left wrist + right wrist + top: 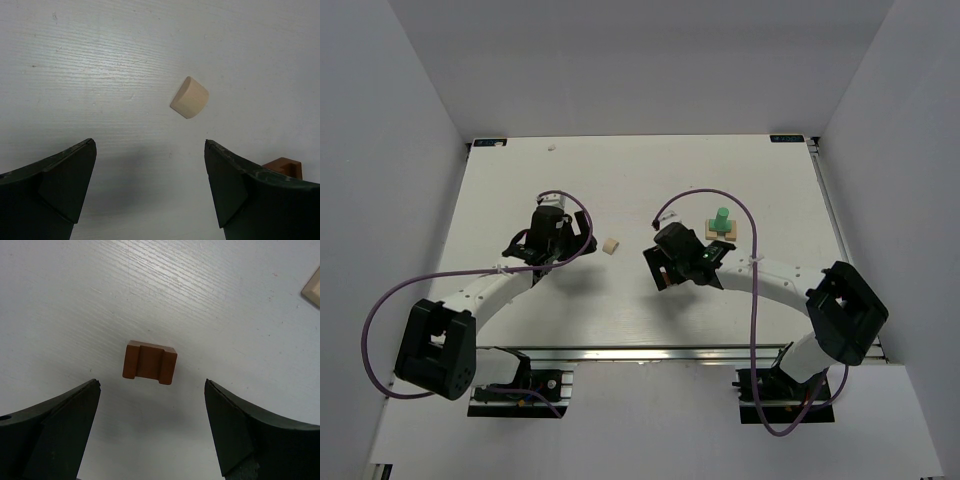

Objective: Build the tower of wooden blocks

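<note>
My right gripper will go down over the dark brown notched block, one finger each side of its notch, as the block lies beyond the fingers.
A mint green block stands upright on a flat pale tan block at the right of the table. A loose pale tan block lies between the arms; in the left wrist view it lies ahead of my open, empty left gripper, apart from it. My left gripper is left of that block. The dark brown notched block lies just ahead of my open, empty right gripper, notch up. My right gripper is low over the table, left of the green block.
A brown block's corner shows behind my left gripper's right finger. A tan block's edge sits at the right wrist view's top right. The white table is walled at the back and both sides. Purple cables loop over both arms.
</note>
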